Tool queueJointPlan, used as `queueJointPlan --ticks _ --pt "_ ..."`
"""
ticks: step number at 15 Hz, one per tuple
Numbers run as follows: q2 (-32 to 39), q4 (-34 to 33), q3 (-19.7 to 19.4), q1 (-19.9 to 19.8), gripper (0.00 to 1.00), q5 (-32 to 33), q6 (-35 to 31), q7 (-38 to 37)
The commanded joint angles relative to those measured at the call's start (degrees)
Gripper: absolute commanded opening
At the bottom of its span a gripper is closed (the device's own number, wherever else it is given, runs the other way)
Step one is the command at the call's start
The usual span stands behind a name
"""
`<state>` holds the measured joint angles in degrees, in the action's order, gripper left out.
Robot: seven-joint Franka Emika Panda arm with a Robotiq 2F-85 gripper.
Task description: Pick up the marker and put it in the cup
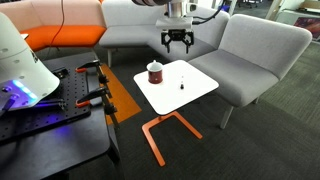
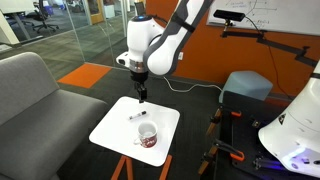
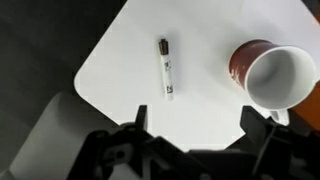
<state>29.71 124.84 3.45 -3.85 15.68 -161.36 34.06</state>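
My fingers are open and the marker's cap points away from them, so my gripper will move down and to the left in the wrist view, onto the marker body's uncapped end.
The marker is a short pen with a dark cap and a whitish barrel. It lies flat on the small white table; it also shows in both exterior views. The cup, a dark red-brown mug with a white inside, stands upright on the same table, apart from the marker. My gripper hangs open and empty above the table's far edge, well above the marker.
Grey sofa seats stand behind and beside the table, with an orange seat to one side. A black equipment cart stands close to the table. The table has an orange metal frame. A glass wall is behind.
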Motion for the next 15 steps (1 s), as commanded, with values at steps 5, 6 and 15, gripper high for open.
queueJointPlan --ticks 5,6,15 --pt "18.4 -15.9 5.1 -4.4 1.0 1.2 2.7 6.5" --pt "20.6 -18.2 4.8 -4.0 1.0 1.4 3.2 6.1" --pt "35.2 -36.4 2.5 -1.5 0.68 5.4 7.6 6.0"
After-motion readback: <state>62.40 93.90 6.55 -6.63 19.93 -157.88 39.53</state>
